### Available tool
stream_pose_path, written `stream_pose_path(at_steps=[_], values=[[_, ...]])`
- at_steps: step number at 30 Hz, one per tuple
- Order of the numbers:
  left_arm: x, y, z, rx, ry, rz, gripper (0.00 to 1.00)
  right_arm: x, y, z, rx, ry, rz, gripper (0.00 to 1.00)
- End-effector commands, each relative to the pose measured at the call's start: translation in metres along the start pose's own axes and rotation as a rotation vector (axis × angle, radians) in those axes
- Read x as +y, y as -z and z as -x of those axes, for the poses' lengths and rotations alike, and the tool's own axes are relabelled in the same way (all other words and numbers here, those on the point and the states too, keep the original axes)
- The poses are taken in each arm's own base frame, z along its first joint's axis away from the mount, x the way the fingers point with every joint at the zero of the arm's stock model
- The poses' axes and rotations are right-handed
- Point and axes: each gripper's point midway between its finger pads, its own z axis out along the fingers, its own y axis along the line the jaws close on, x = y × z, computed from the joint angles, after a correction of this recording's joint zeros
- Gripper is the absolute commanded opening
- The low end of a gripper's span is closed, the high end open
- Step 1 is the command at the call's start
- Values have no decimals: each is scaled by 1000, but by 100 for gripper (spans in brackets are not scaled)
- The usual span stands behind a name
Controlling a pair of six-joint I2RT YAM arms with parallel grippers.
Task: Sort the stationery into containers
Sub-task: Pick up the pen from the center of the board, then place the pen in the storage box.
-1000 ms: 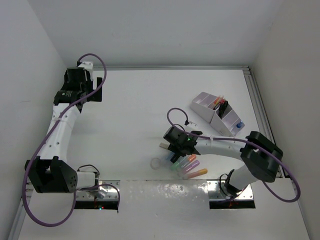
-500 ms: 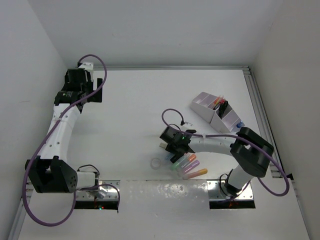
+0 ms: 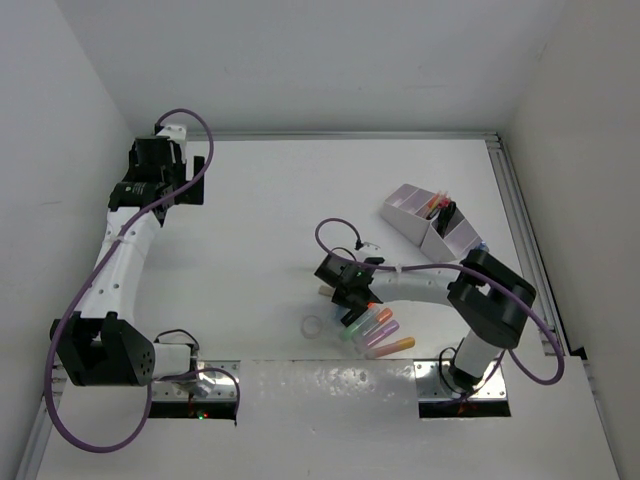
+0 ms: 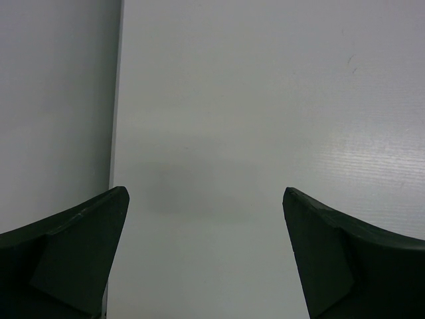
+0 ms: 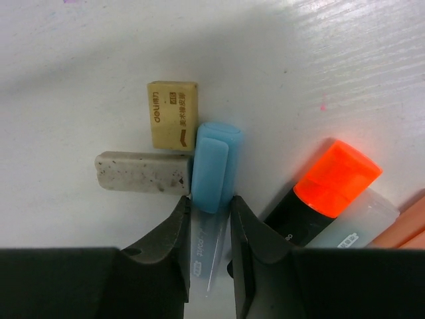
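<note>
My right gripper will lift outward over the empty slot beside the scissors in the organizer, at the right in the top view, then lower and release.
In the right wrist view my right gripper is shut on the clear barrel of a blue-capped highlighter that lies on the table, one finger pressing each side. A beige eraser and a speckled white eraser touch the cap's left side. To its right lies an orange-capped highlighter. From above, the right gripper sits over a cluster of pastel highlighters, with a clear tape ring just left of them. The lilac-white organizer stands at the right with pens and scissors in it. My left gripper hangs open at the far left corner, over bare table.
A small blue item lies by the organizer's right end. A metal rail runs along the table's right edge. White walls close in the left, back and right. The right arm's purple cable loops above its wrist.
The right gripper has slid slightly left and its jaws have narrowed onto the blue-capped highlighter. Its elbow has swung left. The left arm has not moved.
</note>
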Motion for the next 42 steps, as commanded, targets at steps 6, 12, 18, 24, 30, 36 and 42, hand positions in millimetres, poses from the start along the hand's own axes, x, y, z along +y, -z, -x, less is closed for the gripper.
stream_pose_path(at_steps=[6, 12, 18, 24, 30, 36, 42], values=[[3, 7, 14, -61, 15, 20, 100, 14, 7, 22, -71, 27, 18, 3], [4, 6, 14, -57, 13, 23, 100, 33, 32, 48, -145, 33, 77, 0], [4, 7, 18, -62, 13, 22, 100, 61, 89, 107, -364, 103, 248, 0], [5, 6, 19, -53, 12, 20, 100, 50, 146, 178, -571, 201, 332, 0], [8, 2, 22, -38, 11, 31, 100, -60, 169, 263, -778, 102, 124, 0], [6, -7, 31, -24, 9, 21, 100, -152, 169, 298, -826, -34, -28, 0], [4, -11, 42, -22, 11, 6, 100, -201, 131, 311, -756, -170, 26, 0]])
